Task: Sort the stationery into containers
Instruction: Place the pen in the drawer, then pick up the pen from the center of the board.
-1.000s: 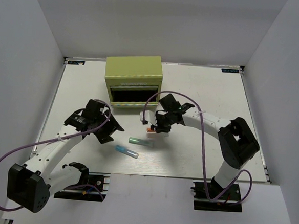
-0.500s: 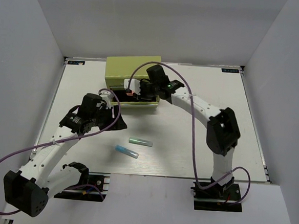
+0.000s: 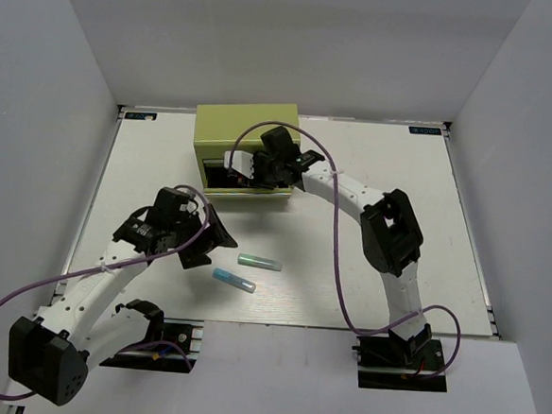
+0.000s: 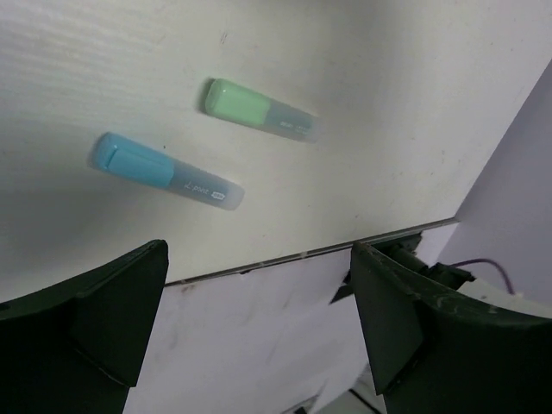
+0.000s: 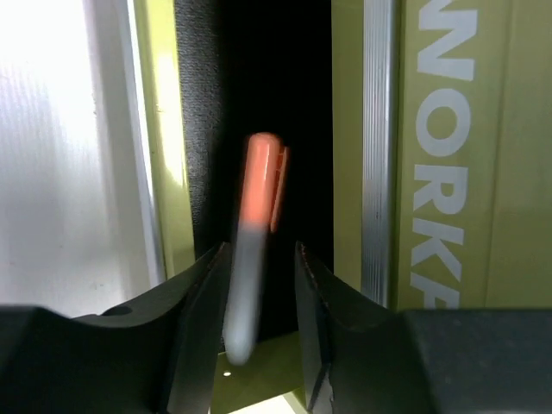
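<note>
My left gripper next turns along the blue marker and lowers onto its blue cap (image 3: 223,275) (image 4: 134,161) to close, since the marker lies crosswise to the open fingers.
The olive-green chest (image 3: 246,129) stands at the back of the table with a front drawer (image 5: 302,103) pulled open. My right gripper (image 3: 245,167) hangs over that drawer. Its jaws (image 5: 261,259) are open, and a blurred orange marker (image 5: 255,190) drops loose between them, close to the left finger with a gap on its right. A green marker (image 3: 259,261) and a blue marker (image 3: 234,280) lie on the table. My left gripper (image 3: 213,241) hovers just left of them, wide open and empty. From the left wrist, the green marker (image 4: 259,109) and blue marker (image 4: 164,170) lie ahead of the gripper (image 4: 259,254).
White walls close in the table on the left, back and right. The table's near edge (image 4: 388,237) runs just past the two markers. Purple cables loop from both arms, and the right arm (image 3: 388,229) stretches across the table's middle right.
The right gripper carried the orange marker from mid-table to the open drawer and its jaws have parted, letting the marker go. The left gripper swung towards the green and blue markers and opened wider.
</note>
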Robot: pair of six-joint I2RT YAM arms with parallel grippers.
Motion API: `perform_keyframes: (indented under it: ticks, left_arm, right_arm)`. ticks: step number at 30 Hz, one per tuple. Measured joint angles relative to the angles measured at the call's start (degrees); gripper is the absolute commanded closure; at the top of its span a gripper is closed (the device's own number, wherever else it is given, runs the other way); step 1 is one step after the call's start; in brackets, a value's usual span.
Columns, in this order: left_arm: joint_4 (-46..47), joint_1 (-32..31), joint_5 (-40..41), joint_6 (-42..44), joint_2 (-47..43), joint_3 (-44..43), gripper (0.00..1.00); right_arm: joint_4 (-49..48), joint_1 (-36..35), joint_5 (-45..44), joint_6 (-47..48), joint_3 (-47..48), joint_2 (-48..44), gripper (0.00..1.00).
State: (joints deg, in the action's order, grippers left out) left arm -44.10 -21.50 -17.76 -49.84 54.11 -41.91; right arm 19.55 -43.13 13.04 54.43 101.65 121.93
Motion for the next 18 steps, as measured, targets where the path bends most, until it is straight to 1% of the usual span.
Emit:
perform_keyframes:
  ticks: [3, 9, 10, 13, 15, 18]
  left_arm:
    - [-0.07, 0.00, -0.26, -5.33, 0.04, 1.33, 0.04]
    - [-0.94, -0.35, -0.20, -17.66, 0.11, 2.25, 0.03]
    - [-1.73, -0.37, 0.02, -20.81, 0.11, 2.27, 0.03]
    - [-4.68, -0.39, 1.14, -26.60, 0.00, 2.32, 0.01]
    - [-7.56, -0.39, 2.51, -30.49, -0.02, 2.32, 0.01]
    - [-11.39, -0.39, 4.44, -33.92, 1.44, 2.08, 0.01]
  right_arm:
    - [0.13, 0.00, 1.11, -0.48, -1.46, -1.77, 0.58]
    - [0.17, 0.39, 3.67, -4.02, -5.88, -9.77, 0.58]
    - [0.04, 0.55, 4.02, -5.35, -6.27, -10.97, 0.58]
    - [-1.05, 1.46, 4.76, -9.79, -8.11, -14.38, 0.58]
    - [-2.51, 2.54, 5.18, -13.73, -10.69, -16.83, 0.56]
    - [-4.31, 4.31, 5.70, -18.21, -16.28, -20.85, 0.56]
